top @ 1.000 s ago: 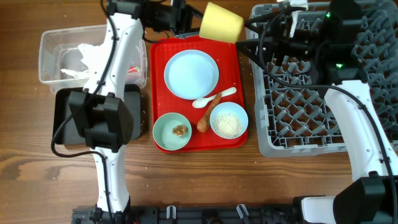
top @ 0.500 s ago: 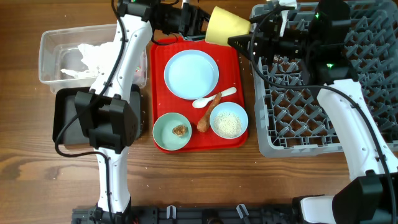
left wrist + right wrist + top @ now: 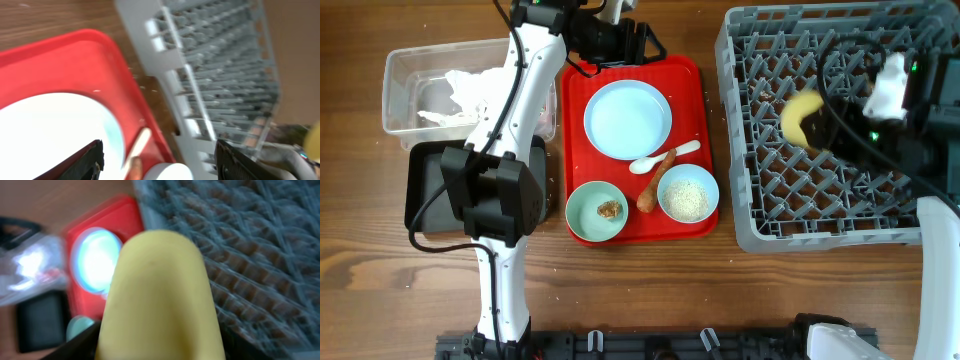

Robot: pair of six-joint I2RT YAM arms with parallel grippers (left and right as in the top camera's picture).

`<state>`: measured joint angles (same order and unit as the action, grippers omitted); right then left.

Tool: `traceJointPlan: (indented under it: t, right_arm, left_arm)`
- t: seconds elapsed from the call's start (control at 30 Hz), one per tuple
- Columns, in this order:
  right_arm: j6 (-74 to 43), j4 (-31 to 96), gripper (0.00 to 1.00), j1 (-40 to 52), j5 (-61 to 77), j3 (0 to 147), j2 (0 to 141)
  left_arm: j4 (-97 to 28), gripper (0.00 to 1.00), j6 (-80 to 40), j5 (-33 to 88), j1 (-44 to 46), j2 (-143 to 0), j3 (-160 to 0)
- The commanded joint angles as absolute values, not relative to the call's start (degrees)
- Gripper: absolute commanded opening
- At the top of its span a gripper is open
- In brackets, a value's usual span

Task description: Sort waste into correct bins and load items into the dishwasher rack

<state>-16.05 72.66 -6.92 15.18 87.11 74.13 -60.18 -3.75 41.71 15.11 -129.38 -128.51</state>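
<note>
The cup goes back and down in my right gripper next, inside the near end of the grey dishwasher rack (image 3: 840, 205), since that end is empty.
My right gripper (image 3: 817, 122) is shut on the small yellow cup (image 3: 801, 117) and holds it above the grey dishwasher rack (image 3: 840, 205). In the right wrist view the cup (image 3: 159, 290) fills the space between the fingers. My left gripper (image 3: 642, 45) stands open and empty over the far edge of the red tray (image 3: 695, 80); its fingertips (image 3: 91, 161) frame the plate's edge. On the tray lie a pale blue plate (image 3: 628, 119), a white spoon (image 3: 660, 158), a carrot-like stick (image 3: 655, 185), a bowl (image 3: 590, 222) with a brown scrap (image 3: 609, 209) and a bowl of rice (image 3: 688, 197).
At the far left, a clear bin (image 3: 405, 75) holds a crumpled white napkin (image 3: 460, 90). A black bin (image 3: 420, 200) sits in front of it, partly covered by the left arm. Bare wooden table lies along the near edge.
The yellow cup passed from my left gripper to my right one. The left jaws opened and stayed by the tray's far edge. The right arm carried the cup to the right, over the rack.
</note>
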Motion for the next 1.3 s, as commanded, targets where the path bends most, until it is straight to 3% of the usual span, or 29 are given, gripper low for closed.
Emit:
traceJointPlan:
  t: [0.0, 0.17, 0.43, 0.47, 0.53, 0.6, 0.77, 0.87, 1.07, 1.27]
  right_arm:
    - [-19.46, 80.53, 0.54, -6.94, 2.24, 88.51, 74.83]
    - [-22.74, 91.85, 0.54, -6.94, -3.81, 88.05, 83.33]
    - [-22.50, 82.89, 0.54, -5.63, 0.08, 76.12, 88.31]
    - [-22.65, 80.77, 0.61, -5.23, 0.08, 74.08, 88.31]
    - [-23.09, 78.02, 0.88, -4.93, 0.08, 70.63, 88.38]
    - [-23.09, 77.54, 0.98, -4.93, 0.32, 70.81, 88.38]
    - [-21.04, 78.54, 0.98, -4.93, 5.37, 83.57, 87.96]
    - [-16.40, 77.30, 0.98, -2.35, 11.77, 102.89, 87.96]
    - [-16.69, 61.82, 0.92, 13.06, 12.03, 104.66, 92.92]
    - [-18.00, 55.24, 0.88, 19.03, 12.12, 104.66, 105.84]
  left_arm:
    - [-61.39, 0.72, -3.49, 29.32, 15.22, -129.14, -128.62]
    - [-61.93, 0.74, -3.46, 23.18, 15.20, -129.14, -128.62]
    - [-62.00, 0.78, -3.46, 22.39, 15.22, -129.14, -128.62]
    - [-62.00, 0.78, -3.44, 22.39, 15.22, -129.14, -128.62]
    - [-62.17, 0.79, -3.44, 22.41, 15.22, -129.14, -128.62]
    - [-62.41, 0.81, -3.44, 22.39, 15.22, -129.14, -128.62]
    - [-62.37, 0.83, -3.46, 22.41, 15.09, -128.90, -128.64]
    - [-62.83, 0.88, -3.46, 22.44, 13.30, -123.63, -128.64]
    - [-69.45, 0.92, -6.74, 16.80, 11.86, -116.27, -128.64]
    - [-76.42, 0.94, -10.74, 15.38, 4.40, -114.24, -128.55]
